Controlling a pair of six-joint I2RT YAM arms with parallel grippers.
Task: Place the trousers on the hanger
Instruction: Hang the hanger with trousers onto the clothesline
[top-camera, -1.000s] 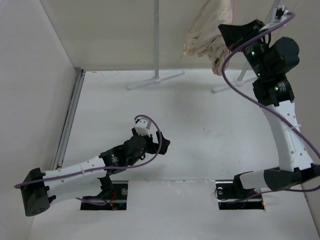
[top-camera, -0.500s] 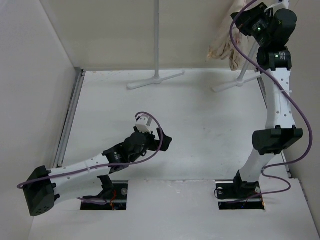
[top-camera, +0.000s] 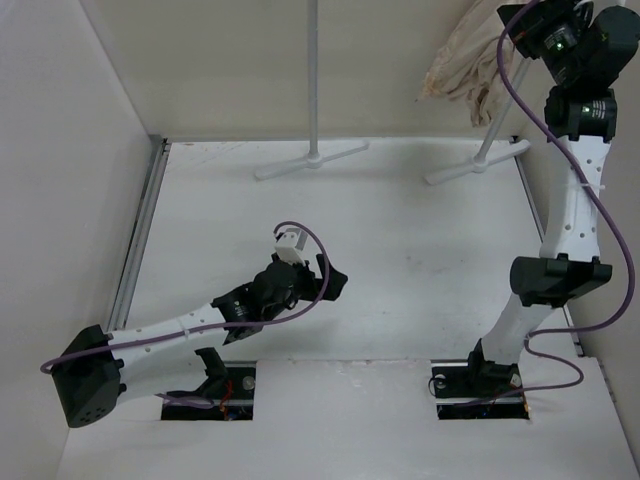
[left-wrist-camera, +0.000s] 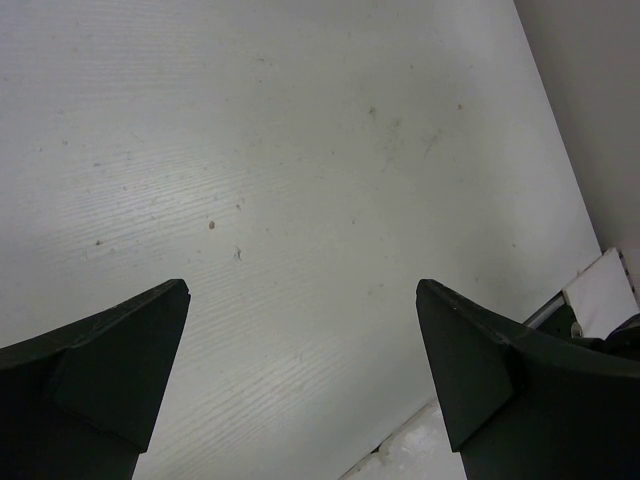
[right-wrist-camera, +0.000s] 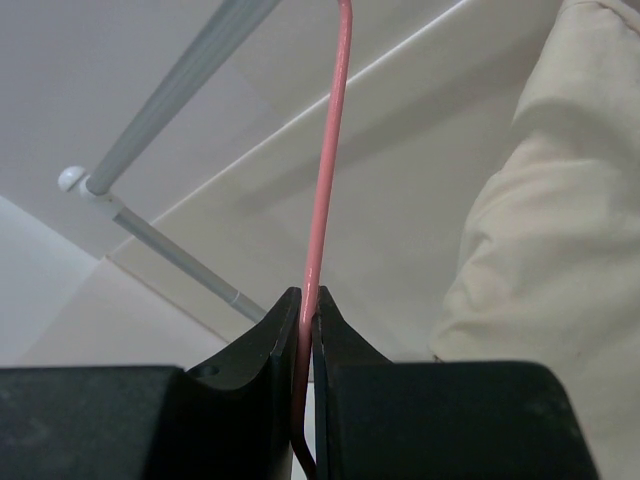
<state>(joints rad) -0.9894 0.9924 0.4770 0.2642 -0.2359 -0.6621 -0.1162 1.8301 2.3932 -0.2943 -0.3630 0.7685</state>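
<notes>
The rack bar (right-wrist-camera: 178, 95) runs high beside the thin pink rod, so I need to lower my right gripper a little below that bar and let go of the rod there.
The beige trousers (top-camera: 458, 68) hang bunched high at the back right, off the table. In the right wrist view their cloth (right-wrist-camera: 545, 220) fills the right side. A thin pink rod of the hanger (right-wrist-camera: 323, 190) runs upward out of my right gripper (right-wrist-camera: 308, 302), which is shut on it. The rest of the hanger is out of view. The right arm (top-camera: 575, 200) is stretched tall to the top right corner. My left gripper (top-camera: 330, 284) sits low over the table's middle, open, with only bare board between its fingers (left-wrist-camera: 120, 360).
A grey-white rack pole (top-camera: 313, 70) stands at the back centre on a crossed foot (top-camera: 310, 160). A second foot (top-camera: 478, 162) lies at the back right. A rack bar (right-wrist-camera: 170, 100) crosses the right wrist view. Walls close the left side and back.
The right arm has swung toward the top right corner, carrying the trousers and hanger along. The left arm has shifted slightly, its gripper still open.
</notes>
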